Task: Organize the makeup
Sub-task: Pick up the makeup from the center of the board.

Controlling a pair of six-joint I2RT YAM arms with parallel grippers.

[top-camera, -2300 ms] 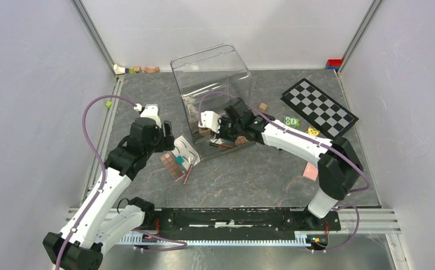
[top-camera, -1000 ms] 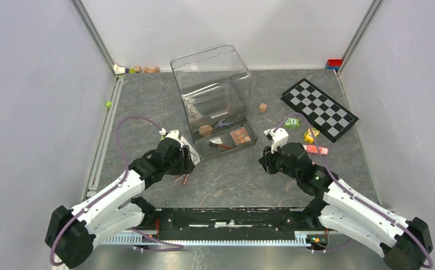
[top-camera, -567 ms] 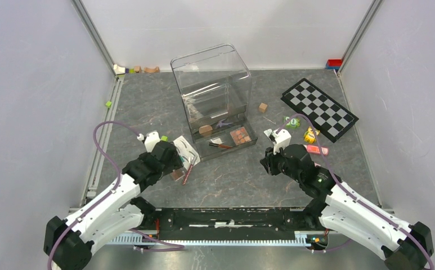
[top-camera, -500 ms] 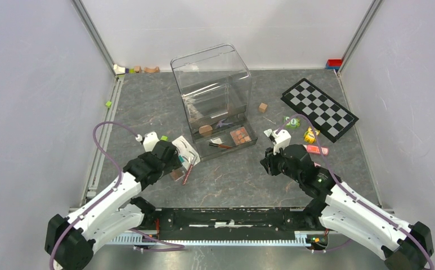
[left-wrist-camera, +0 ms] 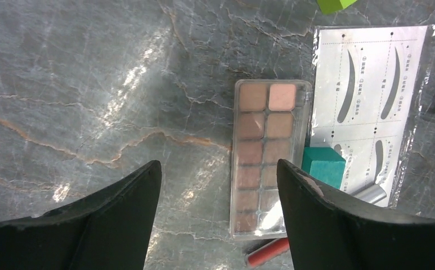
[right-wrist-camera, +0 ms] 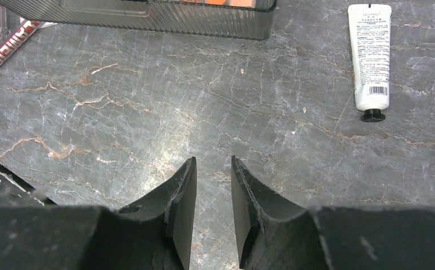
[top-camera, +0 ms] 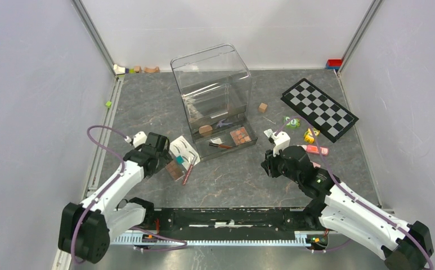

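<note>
The brown palette lies nearer one finger of my left gripper. I need to move that gripper to the right in the wrist view and lower over the brown palette's middle [top-camera: 173, 166] [left-wrist-camera: 265, 154].
A brown eyeshadow palette [left-wrist-camera: 270, 157] lies on the table beside the white eyebrow card [left-wrist-camera: 370, 107], with a red pencil [left-wrist-camera: 267, 252] at its near end. My left gripper [left-wrist-camera: 218, 166] is open and empty just above the table, and the palette is by its right finger. In the top view, my left gripper [top-camera: 160, 153] is left of the palette [top-camera: 174, 167] and the card [top-camera: 184, 150]. My right gripper [right-wrist-camera: 212, 160] is empty over bare table, jaws only a little apart. A white tube [right-wrist-camera: 371, 62] lies ahead of it to the right. A pink tube [top-camera: 316, 149] lies further right.
A clear organizer [top-camera: 212, 84] stands mid-table. Its open drawer [top-camera: 250, 141] holds a second palette [top-camera: 240, 135], a brush [top-camera: 220, 145], a sponge [top-camera: 205, 130] and lilac scissors [top-camera: 224, 122]. A teal cube [left-wrist-camera: 323, 170] rests on the card. The checkerboard [top-camera: 319, 109] and small toys [top-camera: 292, 122] are at the right.
My right arm has pulled out of the organizer drawer, leaving a palette in it, and now holds still. My left arm has drawn back and shifted left of the palette.
</note>
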